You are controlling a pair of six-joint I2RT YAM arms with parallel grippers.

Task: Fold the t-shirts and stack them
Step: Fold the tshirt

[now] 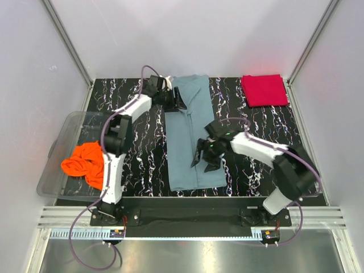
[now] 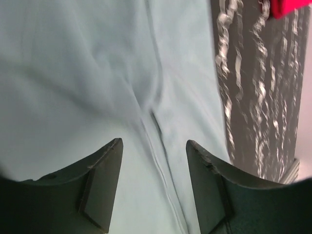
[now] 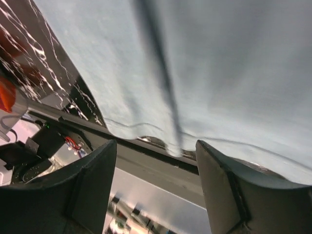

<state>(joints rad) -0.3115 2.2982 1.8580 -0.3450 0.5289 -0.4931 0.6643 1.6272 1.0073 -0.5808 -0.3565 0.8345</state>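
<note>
Next, the left gripper moves back and down onto the hem's bin-side corner (image 1: 172, 188), since the grey-blue shirt lies as a long piece, its near hem uncovered.
A grey-blue t-shirt (image 1: 189, 136) lies in a long folded strip down the middle of the table, also filling the left wrist view (image 2: 97, 73) and the right wrist view (image 3: 219, 63). My left gripper (image 1: 177, 101) hovers open over its far part, jaws apart with nothing between them (image 2: 153, 146). My right gripper (image 1: 203, 156) stands open over the shirt's near right part, looking past its hem (image 3: 156, 146). A red t-shirt (image 1: 264, 90) lies folded at the far right. An orange t-shirt (image 1: 85, 164) is crumpled in the bin.
A clear plastic bin (image 1: 60, 148) sits at the table's left edge. The black marbled tabletop (image 1: 142, 153) shows on both sides of the grey-blue shirt. Aluminium frame posts rise at the far corners.
</note>
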